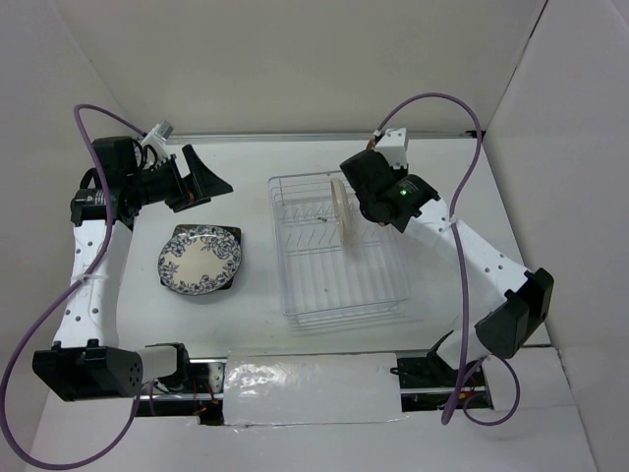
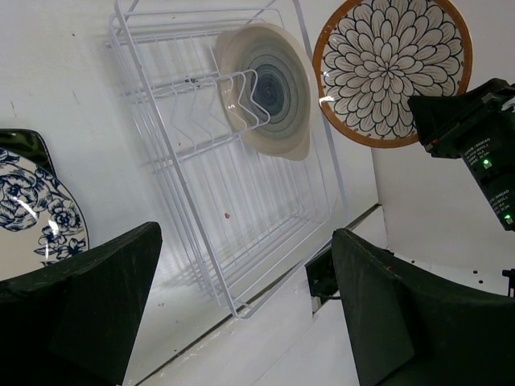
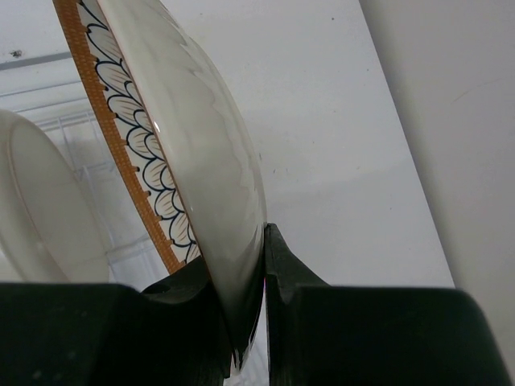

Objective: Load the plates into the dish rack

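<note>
Next, my right gripper moves to the left in the top view, lowers and releases. Free rack space beside the cream plate lies below it.
The dish rack (image 1: 339, 285) stands mid-table and also shows in the left wrist view (image 2: 201, 201). The cream plate with blue-grey rings (image 2: 273, 88) stands upright between its prongs and appears edge-on from above (image 1: 341, 211). My right gripper (image 1: 358, 187) (image 3: 237, 257) is shut on the rim of the brown-rimmed petal plate (image 3: 185, 129) (image 2: 392, 71), holding it on edge above the rack's far right side, just right of the cream plate. The blue-white floral plate (image 1: 200, 259) (image 2: 32, 217) lies on the dark square plate (image 1: 233, 236) (image 2: 24, 141), left of the rack. My left gripper (image 1: 204, 177) (image 2: 245, 233) is open and empty, raised beyond those two plates.
White walls enclose the table on the left, back and right. A taped white strip (image 1: 310, 383) runs along the near edge between the arm bases. Purple cables (image 1: 432, 98) loop above both arms.
</note>
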{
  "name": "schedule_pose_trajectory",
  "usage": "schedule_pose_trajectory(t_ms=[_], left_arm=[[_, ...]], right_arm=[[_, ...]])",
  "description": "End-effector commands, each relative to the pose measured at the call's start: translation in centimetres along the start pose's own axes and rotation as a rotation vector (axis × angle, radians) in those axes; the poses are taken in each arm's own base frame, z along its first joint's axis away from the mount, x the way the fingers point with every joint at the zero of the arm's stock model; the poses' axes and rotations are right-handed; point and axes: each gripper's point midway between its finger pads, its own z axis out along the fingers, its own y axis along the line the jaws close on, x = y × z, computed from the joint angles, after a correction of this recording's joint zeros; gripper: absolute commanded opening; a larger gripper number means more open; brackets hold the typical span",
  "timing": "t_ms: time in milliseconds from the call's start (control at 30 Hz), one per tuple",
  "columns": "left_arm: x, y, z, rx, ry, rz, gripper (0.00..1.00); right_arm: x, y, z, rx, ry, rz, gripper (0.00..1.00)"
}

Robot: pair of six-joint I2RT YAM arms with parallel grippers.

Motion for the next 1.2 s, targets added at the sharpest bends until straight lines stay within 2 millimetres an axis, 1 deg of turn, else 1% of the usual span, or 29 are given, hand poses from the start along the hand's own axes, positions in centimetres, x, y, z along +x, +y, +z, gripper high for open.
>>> schedule_pose_trajectory(t_ms=[0,133,333,433,633,867,1067,1167], left_arm=[[-0.4,-0.7,-0.6,0.006,-0.024,0.051,0.99],[-0.3,-0.6,-0.5,0.009,-0.020,0.049,0.99],[-0.2,-0.4,-0.4,0.005,-0.017,0.046,0.99],[-0.1,-0.3,-0.4,0.003,-0.014,0.043,0.99],[0.1,-0.2,-0.1,0.008,-0.006,0.035,0.99],[0.0,-0.1,-0.2,-0.003,-0.012,0.039,0.99],[0.0,0.0,-0.3,-0.011,-0.013,0.041,0.99],[0.0,0.1,-0.2,-0.016,-0.012,0.041,0.99]], right_arm=[[-3.2,-1.0,-0.9,0.036,-0.090,0.178,0.00],[-1.9,-0.7,-0.3,0.043,-0.063,0.173,0.00],[-1.1,-0.6,0.6,0.068,-0.043,0.149,0.00],[-0.8,-0.8,1.0,0.083,-0.033,0.142,0.00],[-0.3,-0.5,1.2,0.065,-0.019,0.139,0.00],[0.3,0.5,1.2,0.032,-0.009,0.130,0.00],[0.5,0.1,1.5,0.066,-0.006,0.129,0.00],[0.2,-0.1,1.4,0.061,-0.015,0.141,0.00]])
